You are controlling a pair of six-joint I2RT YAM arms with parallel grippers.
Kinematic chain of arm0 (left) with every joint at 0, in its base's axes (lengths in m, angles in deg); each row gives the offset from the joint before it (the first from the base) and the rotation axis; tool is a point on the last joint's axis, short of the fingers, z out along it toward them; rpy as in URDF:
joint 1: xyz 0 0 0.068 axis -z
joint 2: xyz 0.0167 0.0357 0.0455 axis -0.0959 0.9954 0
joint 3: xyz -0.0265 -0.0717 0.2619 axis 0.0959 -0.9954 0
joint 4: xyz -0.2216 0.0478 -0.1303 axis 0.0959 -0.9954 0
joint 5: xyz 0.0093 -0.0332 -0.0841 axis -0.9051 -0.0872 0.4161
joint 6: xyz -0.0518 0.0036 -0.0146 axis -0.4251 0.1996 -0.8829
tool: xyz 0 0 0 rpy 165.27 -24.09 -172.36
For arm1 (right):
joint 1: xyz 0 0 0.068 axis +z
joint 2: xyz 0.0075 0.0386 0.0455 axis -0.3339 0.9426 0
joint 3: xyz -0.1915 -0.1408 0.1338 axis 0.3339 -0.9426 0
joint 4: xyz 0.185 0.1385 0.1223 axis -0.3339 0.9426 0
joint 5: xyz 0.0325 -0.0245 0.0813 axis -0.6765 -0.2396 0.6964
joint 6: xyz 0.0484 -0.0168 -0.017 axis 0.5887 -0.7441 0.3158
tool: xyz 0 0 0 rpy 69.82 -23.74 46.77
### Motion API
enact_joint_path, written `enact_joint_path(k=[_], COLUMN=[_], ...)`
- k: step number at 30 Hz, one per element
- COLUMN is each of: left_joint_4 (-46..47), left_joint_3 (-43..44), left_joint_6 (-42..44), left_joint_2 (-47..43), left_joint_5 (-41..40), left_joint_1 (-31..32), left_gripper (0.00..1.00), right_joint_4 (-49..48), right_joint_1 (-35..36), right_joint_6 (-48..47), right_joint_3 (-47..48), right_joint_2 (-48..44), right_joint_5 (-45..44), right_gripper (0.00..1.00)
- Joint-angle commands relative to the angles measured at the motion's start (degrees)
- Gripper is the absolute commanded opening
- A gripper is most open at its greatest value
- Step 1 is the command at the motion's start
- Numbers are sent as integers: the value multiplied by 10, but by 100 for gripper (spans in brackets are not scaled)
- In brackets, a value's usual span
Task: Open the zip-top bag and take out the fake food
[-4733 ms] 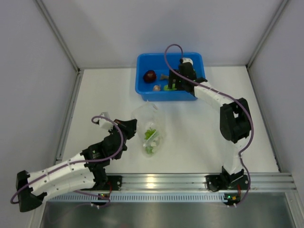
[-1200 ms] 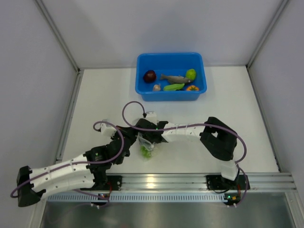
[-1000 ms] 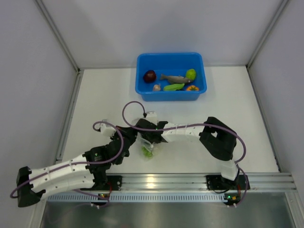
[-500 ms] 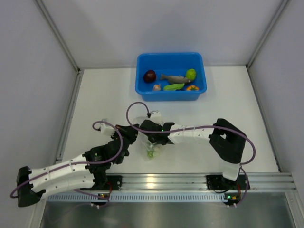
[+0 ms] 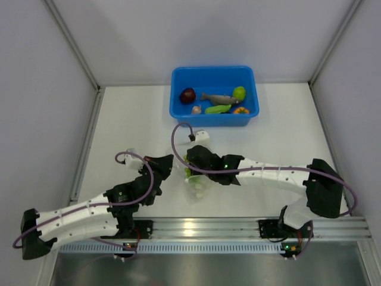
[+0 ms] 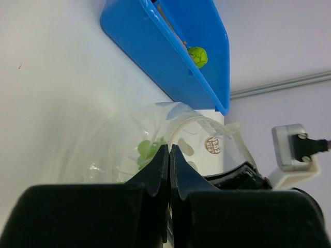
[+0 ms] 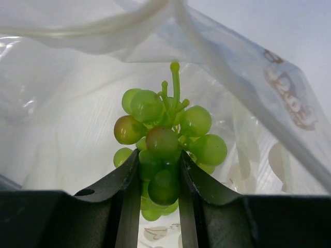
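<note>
I will next lift the grapes outward from the bag with my right gripper and release them beside the maroon ball (image 5: 188, 95), as the blue bin outward of that gripper holds other fake food.
The zip-top bag (image 5: 196, 186) lies crinkled on the table between my two grippers. My left gripper (image 5: 168, 162) is shut on its left edge; in the left wrist view the fingers (image 6: 169, 155) meet with clear film (image 6: 103, 144) spreading from them. My right gripper (image 7: 159, 175) reaches inside the bag (image 7: 67, 103) and is shut on the green grapes (image 7: 165, 137), which show in the top view (image 5: 189, 173) beside the right gripper (image 5: 193, 168). More fake food lies in the blue bin (image 5: 178, 116): a maroon ball (image 5: 188, 95), a grey-purple long piece (image 5: 219, 98), a lime ball (image 5: 239, 92), a green pod (image 5: 217, 109) and an orange piece (image 5: 240, 110).
The blue bin (image 6: 170, 57) stands at the back centre, with the lime ball (image 6: 197, 57) visible inside. The right arm (image 5: 280, 179) stretches low across the table from the right. Metal frame posts and grey walls border the table on both sides.
My right gripper has closed on the grapes inside the bag and drawn to the right, its elbow swinging outward. The bag stayed roughly where it was. The left gripper stays shut in place.
</note>
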Motion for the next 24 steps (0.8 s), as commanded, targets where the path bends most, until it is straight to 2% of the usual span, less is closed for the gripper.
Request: enact_joint_path(k=[1,3,11,24], left_joint_4=[27,27,27,28], left_joint_3=[21,27,44,43], left_joint_6=[19,28,63,72], left_joint_2=[5,12,39,48], left_joint_5=[-18,-18,-11,-1], left_joint_1=[2,1,2,2], left_gripper=[0,0,0,0], right_joint_4=[-99,-121,-229,-228], right_joint_1=[13,13,13,8], right_joint_6=[-76,-106,-175,-219], right_joint_3=[-25,-43,-107,-61], right_joint_2=[-57,-80,-173,-237], right_joint_5=[28,57,111,98], right_gripper=[4,0,0,0])
